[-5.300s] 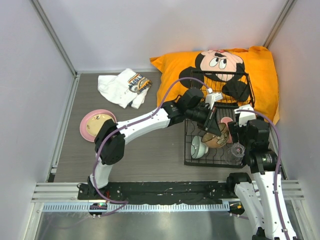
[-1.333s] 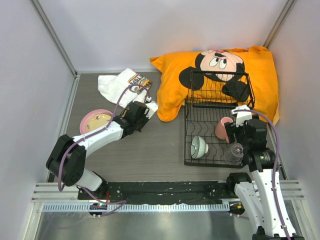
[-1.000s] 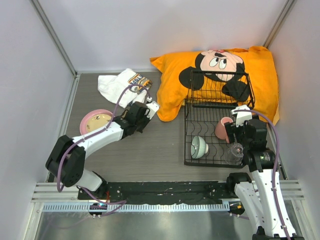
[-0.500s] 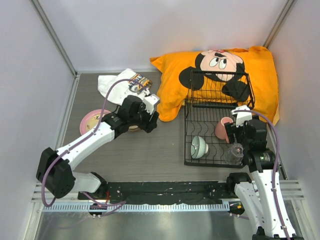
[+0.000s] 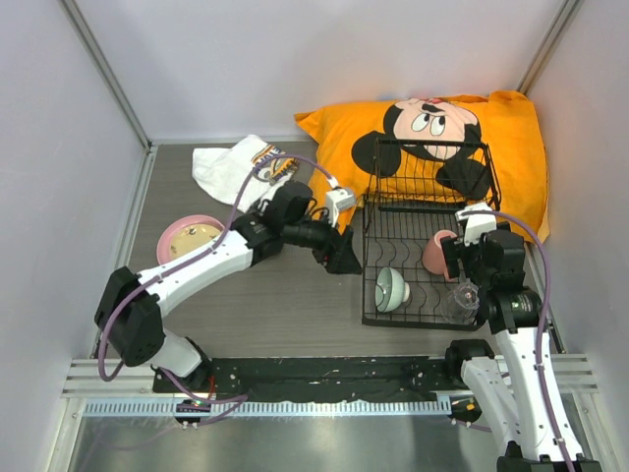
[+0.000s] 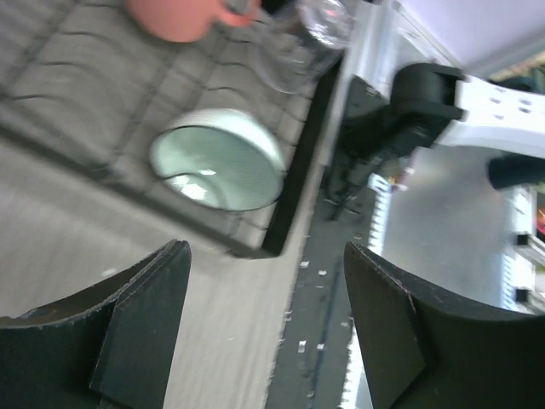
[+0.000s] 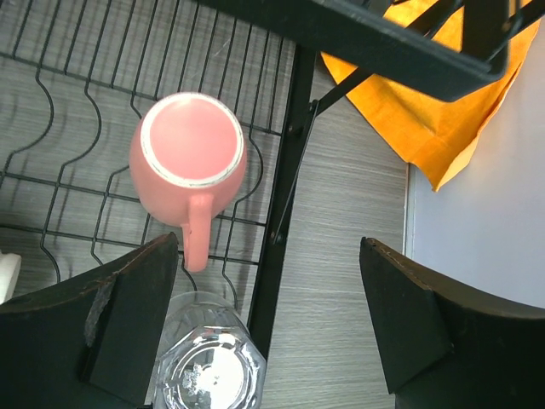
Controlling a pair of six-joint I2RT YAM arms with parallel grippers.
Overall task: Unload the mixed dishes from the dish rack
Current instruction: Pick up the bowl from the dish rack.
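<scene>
My left gripper moves to the right in the top view and down onto the green bowl's near rim next, because the bowl's opening faces my fingers.
The black wire dish rack (image 5: 423, 221) lies at the right, its far end on an orange pillow. In it are a pale green bowl (image 5: 391, 289) (image 6: 217, 166), an upside-down pink mug (image 5: 437, 253) (image 7: 189, 158) and a small clear glass (image 5: 460, 298) (image 7: 209, 366). My left gripper (image 5: 346, 258) (image 6: 264, 332) is open and empty, just left of the rack's left edge, facing the green bowl. My right gripper (image 5: 472, 270) (image 7: 268, 324) hangs open over the rack's right rim, beside the mug handle and glass. A pink plate (image 5: 169, 248) with a tan plate (image 5: 195, 237) on it sits at the left.
The orange Mickey pillow (image 5: 432, 123) (image 7: 434, 119) fills the back right. A white folded cloth (image 5: 236, 169) lies at the back left. Grey walls close in on both sides. The metal base rail (image 5: 324, 379) runs along the near edge.
My left arm has swung right from beside the pink plate to the rack's left edge, and its jaws have opened. The right arm has stayed put.
</scene>
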